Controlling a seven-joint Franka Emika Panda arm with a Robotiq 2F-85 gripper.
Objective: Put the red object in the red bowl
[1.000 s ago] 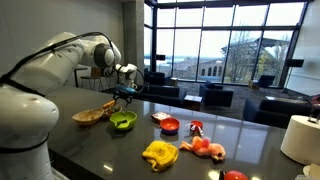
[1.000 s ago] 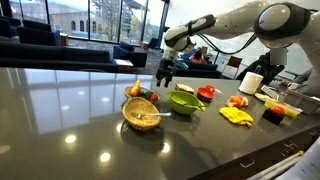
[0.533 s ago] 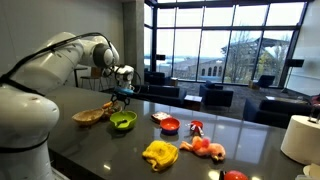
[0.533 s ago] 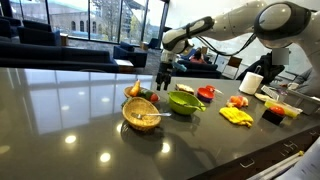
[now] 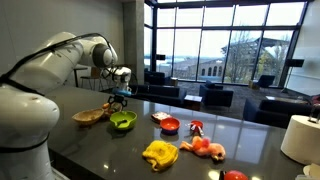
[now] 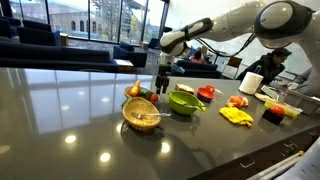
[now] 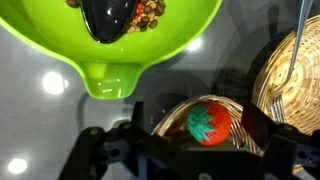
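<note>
Next, my open gripper moves down into the wicker basket and closes across the toy strawberry, because the strawberry lies below with its upper side uncovered.
The red object is a toy strawberry with a green leaf top, lying in a small wicker basket. My gripper is open and hangs just above it, one finger on each side of the strawberry. In both exterior views the gripper hovers over the basket, behind the green bowl. The red bowl stands on the dark table, to the far side of the green bowl from my gripper. It is out of the wrist view.
A lime-green bowl holds a dark spoon and brown bits. A tan wicker bowl stands close by. A yellow object, other red toys and a white roll lie farther along.
My gripper has shifted slightly sideways and down, toward the small basket with the strawberry. Nothing on the table has moved.
</note>
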